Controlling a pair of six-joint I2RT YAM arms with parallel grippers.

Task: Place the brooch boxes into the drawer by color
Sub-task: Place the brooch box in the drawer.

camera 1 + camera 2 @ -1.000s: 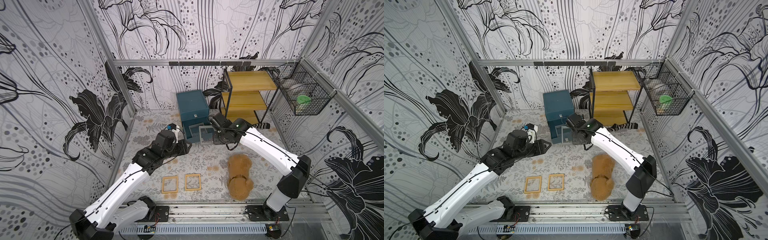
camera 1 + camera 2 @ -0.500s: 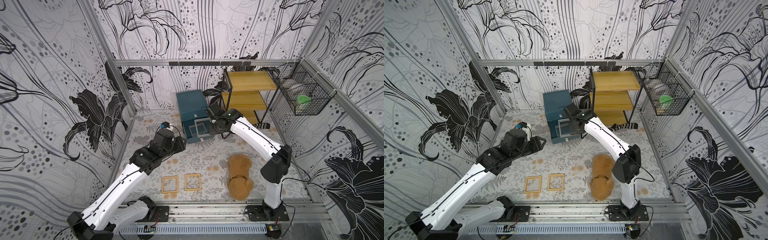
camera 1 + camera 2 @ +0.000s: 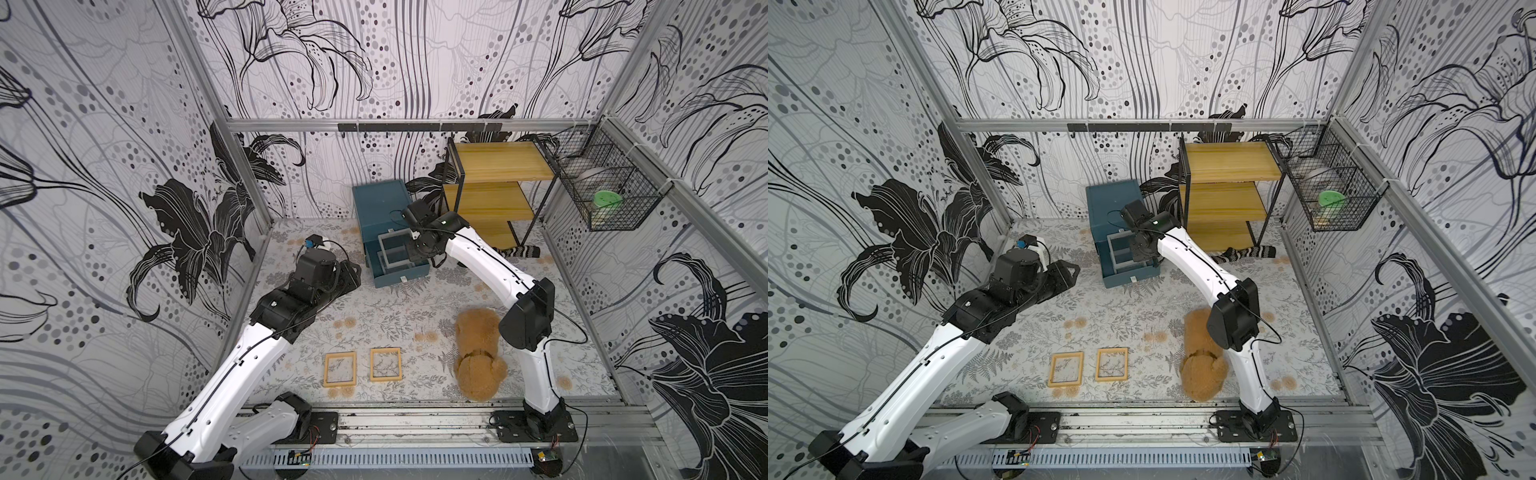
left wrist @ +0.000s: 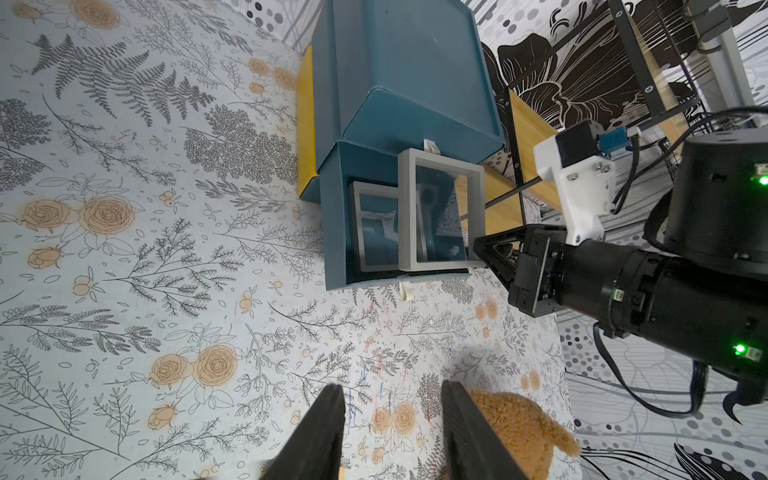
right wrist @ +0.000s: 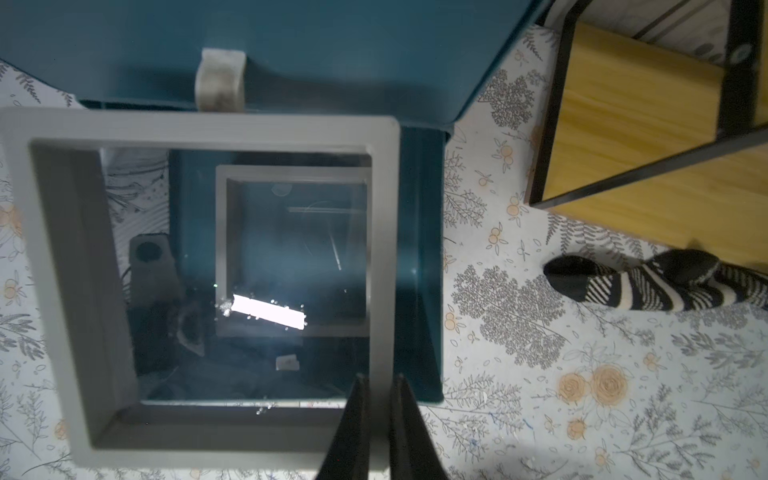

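Note:
I should lower the held box with my right gripper onto a matching grey brooch box (image 3: 394, 257) (image 5: 293, 251) and let go of the held box's edge, because the bottom drawer below the gripper already has that one in it.
My right gripper (image 5: 378, 376) is shut on one side of a grey brooch box (image 5: 208, 129), holding it flat above the pulled-out bottom drawer (image 5: 419, 270) of the teal chest (image 3: 378, 203). Another grey brooch box (image 5: 222, 249) lies inside that drawer. In the left wrist view the held box (image 4: 407, 208) hangs over the drawer (image 4: 334, 232). Two yellow-tan brooch boxes (image 3: 326, 370) (image 3: 372, 365) lie side by side near the table's front edge. My left gripper (image 4: 392, 386) is open and empty, hovering over the mat left of the chest (image 3: 1113, 199).
A brown teddy bear (image 3: 478, 357) lies beside the right arm near the front. The yellow wooden shelf rack (image 3: 494, 166) stands right of the chest, with a striped sock (image 3: 519, 250) at its foot. A wire basket (image 3: 602, 195) hangs on the right wall.
My right gripper has carried the grey box back toward the chest, over the open drawer. The left gripper has drifted slightly away from the drawer front.

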